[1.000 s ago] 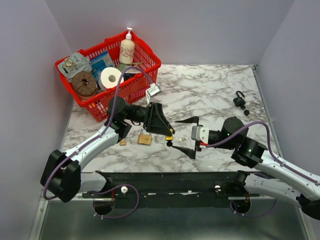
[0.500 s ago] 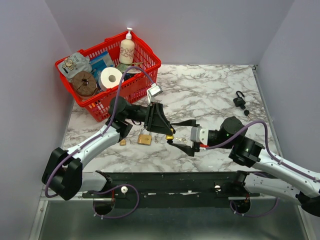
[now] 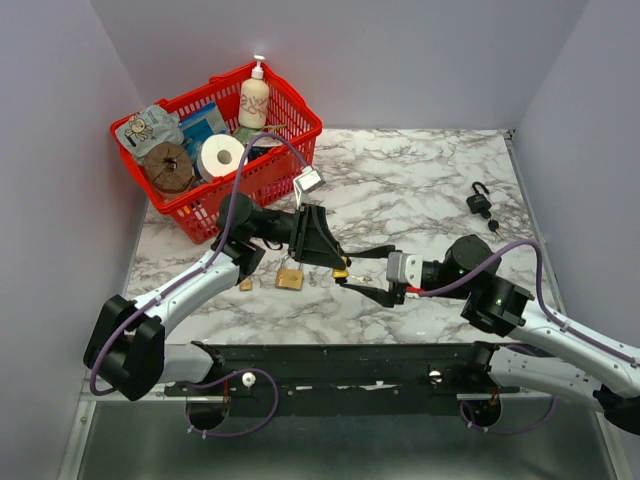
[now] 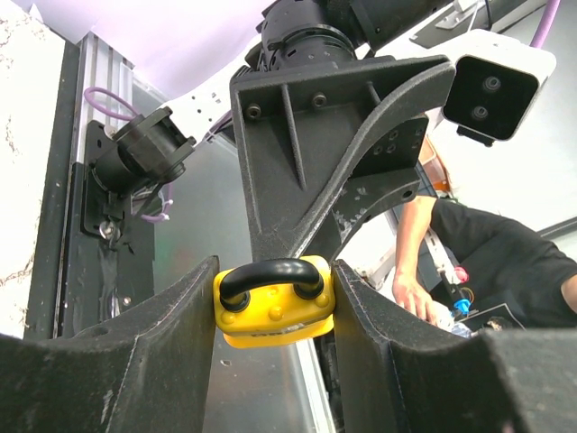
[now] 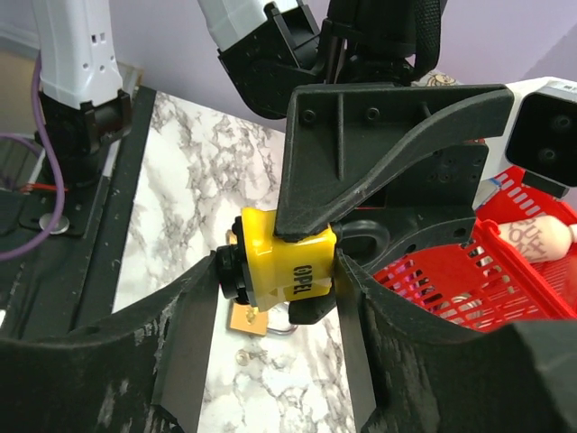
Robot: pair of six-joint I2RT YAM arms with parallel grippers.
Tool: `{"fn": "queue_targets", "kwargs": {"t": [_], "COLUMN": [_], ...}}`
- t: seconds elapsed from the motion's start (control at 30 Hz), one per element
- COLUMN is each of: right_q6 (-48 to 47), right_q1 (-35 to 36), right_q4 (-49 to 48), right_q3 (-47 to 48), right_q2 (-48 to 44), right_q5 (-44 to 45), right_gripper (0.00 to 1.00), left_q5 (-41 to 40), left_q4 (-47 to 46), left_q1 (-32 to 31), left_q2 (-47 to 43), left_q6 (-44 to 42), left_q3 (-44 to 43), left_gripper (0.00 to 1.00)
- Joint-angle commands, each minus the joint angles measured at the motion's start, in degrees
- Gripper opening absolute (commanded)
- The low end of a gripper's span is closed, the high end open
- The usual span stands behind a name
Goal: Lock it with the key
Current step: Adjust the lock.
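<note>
The yellow padlock should go onto the bare marble (image 3: 325, 285) beside the brass padlock next, because that marble lies below. My left gripper needs to tilt its fingers downward, lower the yellow padlock there and let it go.
My left gripper (image 3: 338, 265) is shut on a yellow padlock (image 4: 273, 302) and holds it above the table, its black shackle facing the left wrist camera. In the right wrist view the padlock (image 5: 293, 271) carries a black key head (image 5: 227, 275) at its left end. My right gripper (image 3: 352, 278) is open, and its fingers (image 5: 185, 343) closely flank the padlock and key on both sides. Whether the pads touch them I cannot tell.
A brass padlock (image 3: 290, 279) and a small loose part (image 3: 246, 285) lie on the marble just under the left arm. A red basket (image 3: 200, 205) of goods stands at the back left. A black padlock with keys (image 3: 480, 202) lies at the right.
My right gripper moved left up to the yellow padlock and its jaws narrowed from wide open to closely flanking it. The left gripper held the padlock still.
</note>
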State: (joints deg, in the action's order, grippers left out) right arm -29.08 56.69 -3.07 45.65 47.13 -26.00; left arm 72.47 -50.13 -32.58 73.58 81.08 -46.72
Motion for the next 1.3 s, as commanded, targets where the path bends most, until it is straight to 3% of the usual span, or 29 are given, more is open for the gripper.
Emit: {"fn": "queue_targets", "kwargs": {"t": [0.0,0.2,0.53,0.83,0.93,0.97,1.07,1.2,1.27], "right_q6": [3.6,4.4,9.6,9.1,8.0,7.6,7.4,8.6,9.9], "right_q1": [0.3,0.4,0.3,0.4,0.4,0.3,0.4,0.2,0.3], "right_q4": [-1.5,-1.6,-5.5,-5.8,-3.0,-1.9,2.0,8.4,11.5], "right_q3": [2.2,2.7,4.0,2.8,2.3,1.9,0.6,-2.4,-3.4], "right_q2": [-0.7,0.6,2.8,1.2,0.9,0.3,-1.5,-5.5,-7.2], "right_q5": [1.9,3.6,14.1,15.0,13.7,13.2,13.7,16.1,18.4], "right_gripper": [0.57,0.46,0.48,0.37,0.54,0.69,0.91,1.0,1.0], "left_q5": [-0.3,-0.2,-3.6,-3.6,-3.7,-4.2,-7.3,-16.5,-20.2], "left_q4": [-5.5,-2.4,4.3,6.1,9.5,11.5,28.6,53.5,59.0], "left_q1": [0.0,-0.8,-1.3,-0.6,0.3,0.7,1.6,1.7,1.6], "left_q2": [-0.8,-1.3,-2.7,-4.0,-4.1,-4.3,-4.6,-5.1,-3.6], "left_q6": [-0.8,-3.4,-7.6,-9.3,-11.5,-12.9,-25.4,-40.0,-43.4], "left_q3": [0.1,-0.3,0.7,1.8,1.1,0.8,-2.8,-8.5,-9.8], "left_gripper": [0.0,0.0,0.0,0.0,0.0,0.0,0.0,0.0,0.0]}}
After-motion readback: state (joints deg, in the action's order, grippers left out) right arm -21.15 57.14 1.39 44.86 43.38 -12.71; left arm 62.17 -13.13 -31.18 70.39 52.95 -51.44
